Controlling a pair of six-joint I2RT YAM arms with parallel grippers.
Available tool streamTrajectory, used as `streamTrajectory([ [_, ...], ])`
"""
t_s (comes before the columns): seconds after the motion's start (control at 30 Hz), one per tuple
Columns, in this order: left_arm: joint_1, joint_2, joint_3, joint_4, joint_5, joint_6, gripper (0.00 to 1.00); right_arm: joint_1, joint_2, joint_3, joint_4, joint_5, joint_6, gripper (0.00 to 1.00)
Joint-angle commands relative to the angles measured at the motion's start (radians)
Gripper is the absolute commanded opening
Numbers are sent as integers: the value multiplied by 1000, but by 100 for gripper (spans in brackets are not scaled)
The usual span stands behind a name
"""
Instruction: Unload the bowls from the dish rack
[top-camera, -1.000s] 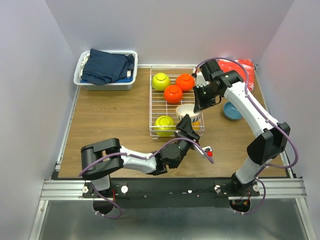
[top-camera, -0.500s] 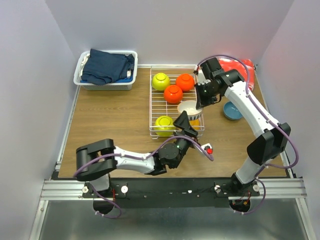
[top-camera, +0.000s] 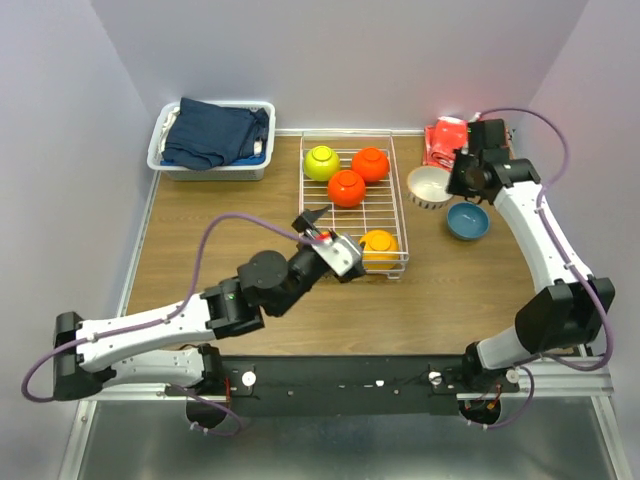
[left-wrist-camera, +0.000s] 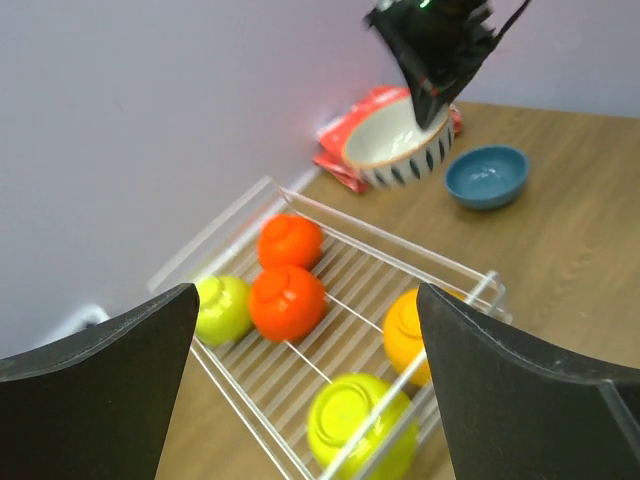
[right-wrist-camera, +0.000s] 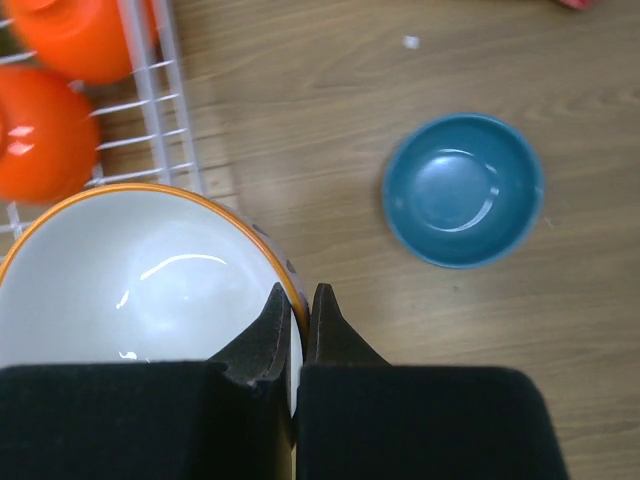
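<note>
I need to bring the striped bowl over, lower it and let it go, because the blue bowl's empty hollow (top-camera: 467, 221) (right-wrist-camera: 460, 190) is below my right gripper, to the right in its wrist view.
The white wire dish rack (top-camera: 352, 215) holds a yellow-green bowl (top-camera: 321, 162), two red-orange bowls (top-camera: 371, 163) (top-camera: 346, 187) and an orange bowl (top-camera: 379, 245), all upside down. A second yellow-green bowl (left-wrist-camera: 362, 425) shows in the left wrist view. My left gripper (top-camera: 328, 238) hovers open over the rack's front left corner, holding nothing. My right gripper (right-wrist-camera: 298, 300) is shut on the rim of the white striped bowl (top-camera: 430, 186), held right of the rack. A blue bowl (top-camera: 467, 221) sits upright on the table beside it.
A white bin of dark-blue cloth (top-camera: 213, 138) stands at the back left. A folded red cloth (top-camera: 450, 135) lies at the back right corner behind the right gripper. Walls close in on three sides.
The right gripper has carried the white striped bowl out of the rack to the right, uncovering the orange bowl. The left arm swung up over the rack's front left and its jaws opened wide.
</note>
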Motion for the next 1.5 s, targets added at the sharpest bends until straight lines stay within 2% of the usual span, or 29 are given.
streamTrajectory([
  [0.0, 172, -113, 1, -356, 230, -432, 99, -116, -86, -189, 263, 123, 113, 1],
  [0.07, 255, -159, -11, -397, 278, -524, 99, -173, -116, -254, 340, 135, 146, 1],
  [0.13, 367, -176, -27, -408, 328, -552, 99, -246, -127, -340, 389, 152, 171, 1],
  [0.23, 483, -164, -38, -434, 350, -601, 99, -288, -123, -417, 467, 175, 191, 1],
  [0.37, 577, -139, -27, -474, 337, -656, 99, -329, -77, -503, 613, 184, 196, 1],
  [0.63, 610, -203, -90, -451, 242, -646, 99, -337, 64, -578, 776, 158, 173, 1],
  [0.9, 608, -213, -96, -445, 200, -629, 99, -339, 103, -607, 863, 203, 133, 1],
  [1.03, 608, -208, -97, -445, 216, -629, 99, -340, 115, -604, 862, 172, 116, 25],
  [1.23, 608, -205, -99, -443, 223, -624, 99, -340, 112, -592, 827, 141, 108, 48],
  [1.47, 608, -208, -97, -443, 223, -624, 99, -340, 72, -547, 722, 196, 101, 49],
])
